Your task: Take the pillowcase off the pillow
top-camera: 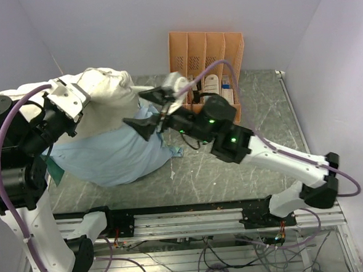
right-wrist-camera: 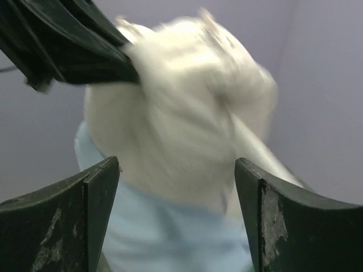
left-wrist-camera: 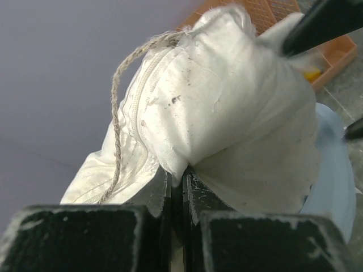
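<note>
I should lower my open right gripper, tilting toward the table, onto the pillowcase's side nearest the rack [right-wrist-camera: 190,229], as the blue cloth hangs below its fingers.
The off-white pillow [top-camera: 108,94] is lifted at the back left, its upper half bare. The light blue pillowcase [top-camera: 118,155] hangs round its lower half and rests on the table. My left gripper [top-camera: 81,100] is shut on a fold of the pillow's fabric [left-wrist-camera: 176,167]; a loose string [left-wrist-camera: 116,113] hangs beside its zip. My right gripper [top-camera: 148,113] is open, just right of the pillow, its fingers apart and holding nothing. In the right wrist view the pillow [right-wrist-camera: 176,124] and pillowcase [right-wrist-camera: 170,238] are blurred ahead between the open fingers.
An orange file rack [top-camera: 207,54] with bottles stands at the back, right behind the right gripper. Grey walls close the back and sides. The marbled tabletop [top-camera: 233,176] extends to the right and front.
</note>
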Robot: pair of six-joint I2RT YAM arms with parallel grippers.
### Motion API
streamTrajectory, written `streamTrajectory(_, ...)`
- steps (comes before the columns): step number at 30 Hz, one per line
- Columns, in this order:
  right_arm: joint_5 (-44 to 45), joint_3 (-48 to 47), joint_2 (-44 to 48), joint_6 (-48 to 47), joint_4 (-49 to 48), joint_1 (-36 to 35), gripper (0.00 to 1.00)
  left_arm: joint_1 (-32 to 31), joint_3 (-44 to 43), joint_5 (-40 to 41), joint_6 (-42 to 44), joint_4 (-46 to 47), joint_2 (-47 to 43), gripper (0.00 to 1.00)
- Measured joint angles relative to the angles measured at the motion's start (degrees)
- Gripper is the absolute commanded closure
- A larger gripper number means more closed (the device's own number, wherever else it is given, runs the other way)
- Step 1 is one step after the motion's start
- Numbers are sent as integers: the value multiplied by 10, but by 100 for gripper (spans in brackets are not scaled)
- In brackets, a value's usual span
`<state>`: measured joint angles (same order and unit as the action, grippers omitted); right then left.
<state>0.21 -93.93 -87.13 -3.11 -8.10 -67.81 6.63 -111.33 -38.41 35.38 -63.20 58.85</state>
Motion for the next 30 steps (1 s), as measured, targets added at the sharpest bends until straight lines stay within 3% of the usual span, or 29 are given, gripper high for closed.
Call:
streamTrajectory(8, -15, 301, 210, 146, -115, 96, 32, 0, -34, 23, -15, 3, 4, 93)
streamTrajectory(15, -82, 452, 226, 198, -131, 119, 39, 0, -51, 21, -24, -8, 9, 93)
streamTrajectory(24, -150, 430, 156, 195, -107, 171, 34, 0, -60, 19, -23, -28, 2, 93)
streamTrajectory(28, -172, 383, 115, 180, -104, 173, 44, 0, -57, 18, -17, -32, -8, 93)
streamTrajectory(30, -178, 364, 97, 172, -102, 174, 55, 0, -56, 18, -15, -35, -11, 93)
